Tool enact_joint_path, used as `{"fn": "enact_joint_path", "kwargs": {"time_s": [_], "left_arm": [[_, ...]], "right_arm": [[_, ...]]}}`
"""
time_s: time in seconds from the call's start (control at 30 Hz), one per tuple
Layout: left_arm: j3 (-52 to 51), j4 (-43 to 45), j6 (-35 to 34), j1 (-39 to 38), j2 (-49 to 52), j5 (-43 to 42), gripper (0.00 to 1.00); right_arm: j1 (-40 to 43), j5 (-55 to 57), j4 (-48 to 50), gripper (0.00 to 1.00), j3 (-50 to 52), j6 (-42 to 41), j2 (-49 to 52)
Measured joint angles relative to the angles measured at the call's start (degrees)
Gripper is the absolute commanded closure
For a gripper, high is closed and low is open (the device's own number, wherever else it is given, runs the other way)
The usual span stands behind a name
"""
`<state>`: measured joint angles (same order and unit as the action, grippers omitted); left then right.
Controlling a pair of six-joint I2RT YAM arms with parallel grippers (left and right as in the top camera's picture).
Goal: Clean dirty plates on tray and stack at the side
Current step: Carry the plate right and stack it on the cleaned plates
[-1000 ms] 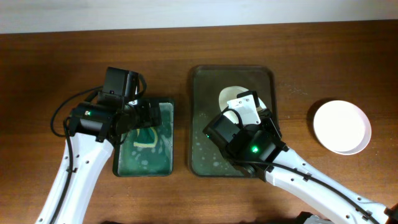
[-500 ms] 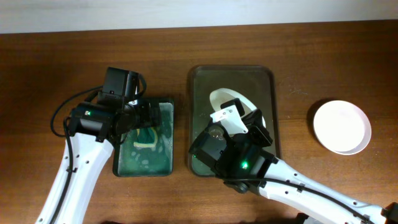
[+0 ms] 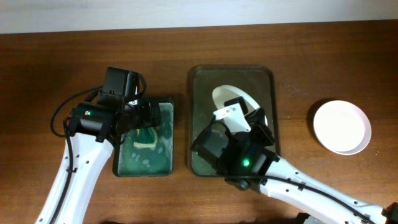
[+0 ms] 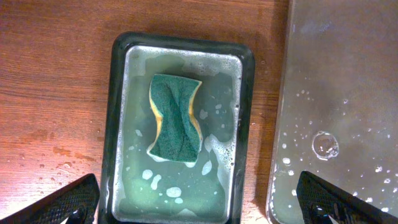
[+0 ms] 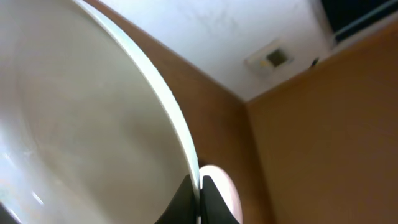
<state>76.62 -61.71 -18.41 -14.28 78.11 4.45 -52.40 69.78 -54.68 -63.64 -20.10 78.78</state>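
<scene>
The robot's right gripper needs to go past the dark tray's edge next, turn the pale plate (image 3: 229,95) flat and lower it onto the second plate, which lies at the side.
My right gripper (image 3: 247,116) is shut on the rim of a pale plate (image 3: 229,95) and holds it tilted on edge over the dark tray (image 3: 203,76). In the right wrist view the plate (image 5: 81,112) fills the left side, with its rim pinched between my fingers (image 5: 200,198). A second plate, white to pinkish (image 3: 342,127), lies on the table to the right of the tray and shows small behind the fingers (image 5: 221,190). No third plate is in view. My left gripper (image 4: 199,208) is open above the small green tray.
The small green tray (image 4: 119,124) holds soapy water and a green and yellow sponge (image 4: 175,117); it shows left of the dark tray in the overhead view (image 3: 166,134). The dark tray's wet floor (image 4: 348,93) carries water drops. The wooden table (image 3: 311,62) surrounds both trays.
My right arm has swung left and toward the tray's front with the plate, tipping it more upright. The left arm has not moved.
</scene>
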Motion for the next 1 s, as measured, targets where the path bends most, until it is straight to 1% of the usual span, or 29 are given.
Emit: {"fn": "enact_joint_path", "kwargs": {"time_s": [0.03, 0.1, 0.17, 0.23, 0.27, 0.33, 0.4, 0.43, 0.5, 0.6, 0.67, 0.73, 0.8, 0.83, 0.87, 1.0], "left_arm": [[0.0, 0.0, 0.0, 0.0, 0.0, 0.0, 0.01], [0.0, 0.0, 0.0, 0.0, 0.0, 0.0, 0.01], [0.0, 0.0, 0.0, 0.0, 0.0, 0.0, 0.01], [0.0, 0.0, 0.0, 0.0, 0.0, 0.0, 0.01], [0.0, 0.0, 0.0, 0.0, 0.0, 0.0, 0.01], [0.0, 0.0, 0.0, 0.0, 0.0, 0.0, 0.01], [0.0, 0.0, 0.0, 0.0, 0.0, 0.0, 0.01], [0.0, 0.0, 0.0, 0.0, 0.0, 0.0, 0.01], [0.0, 0.0, 0.0, 0.0, 0.0, 0.0, 0.01], [0.0, 0.0, 0.0, 0.0, 0.0, 0.0, 0.00], [0.0, 0.0, 0.0, 0.0, 0.0, 0.0, 0.01], [0.0, 0.0, 0.0, 0.0, 0.0, 0.0, 0.01], [0.0, 0.0, 0.0, 0.0, 0.0, 0.0, 0.01], [0.0, 0.0, 0.0, 0.0, 0.0, 0.0, 0.01], [0.0, 0.0, 0.0, 0.0, 0.0, 0.0, 0.01], [0.0, 0.0, 0.0, 0.0, 0.0, 0.0, 0.01]], "right_arm": [[1.8, -2.1, 0.0, 0.96, 0.0, -0.7, 0.0], [8.0, -9.4, 0.0, 0.96, -0.1, -2.0, 0.0], [17.6, -21.0, 0.1, 0.96, -0.2, -2.6, 0.0], [28.5, -33.8, 0.4, 0.96, -0.2, -1.9, 0.0], [35.2, -43.0, 0.7, 0.96, -0.3, -0.5, 0.0], [49.1, -57.2, 1.4, 0.96, -0.3, 1.3, 0.1], [61.0, -66.0, 2.3, 0.96, -0.3, 2.1, 0.2], [69.6, -71.4, 3.0, 0.96, -0.3, 2.3, 0.3], [79.0, -76.0, 3.5, 0.96, -0.4, 1.0, 1.4], [90.2, -78.8, 4.7, 0.96, -0.6, -1.2, 5.1], [96.6, -79.4, 5.7, 0.96, -0.6, -2.7, 9.5], [98.7, -80.1, 5.9, 0.94, -0.6, -3.3, 12.8], [99.5, -80.4, 5.8, 0.54, -0.6, -3.6, 15.8], [99.6, -80.5, 5.7, 0.44, -0.6, -3.8, 17.4], [99.6, -80.7, 5.8, 0.39, -0.6, -3.8, 18.8], [99.6, -83.9, 2.1, 0.39, -0.7, -3.7, 18.0]]}}
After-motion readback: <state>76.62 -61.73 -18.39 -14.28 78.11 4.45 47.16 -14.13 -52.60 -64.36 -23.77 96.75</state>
